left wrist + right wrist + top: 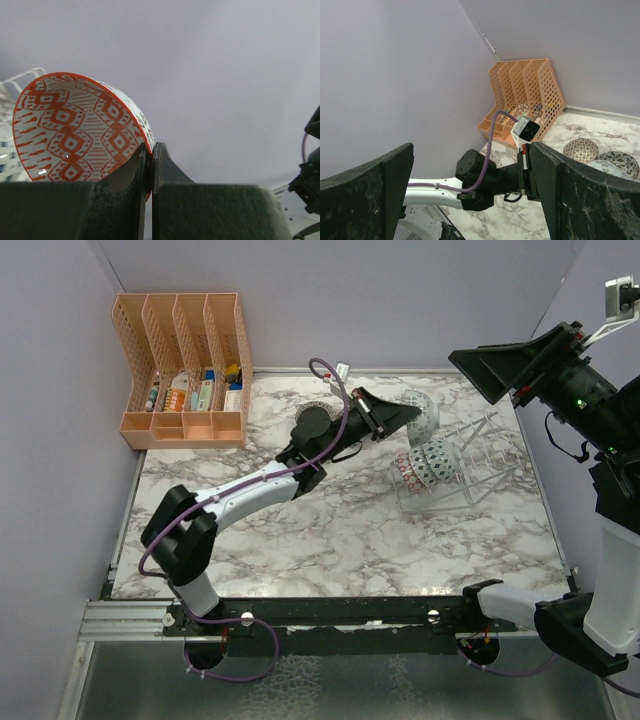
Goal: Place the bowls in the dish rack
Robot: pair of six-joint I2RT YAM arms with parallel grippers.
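Observation:
Next, my left gripper moves down and to the right in the top view, over the dish rack's empty slots beside the standing bowls, and releases there.
My left gripper [405, 415] is shut on the rim of a small bowl [423, 412], held on edge just above the left end of the clear dish rack [478, 455]. In the left wrist view the bowl [75, 131] shows a red diamond-patterned inside, and its rim is pinched in my left gripper [150, 162]. Two patterned bowls [425, 466] stand on edge in the rack. Two more bowls [580, 149] lie on the marble behind the left arm. My right gripper [475, 200] hangs open and empty, raised high at the far right [500, 365].
An orange slotted file organizer [185, 365] with small items stands in the back left corner. The marble tabletop [330, 540] is walled by purple panels on three sides. The left arm [250, 490] stretches diagonally across the middle.

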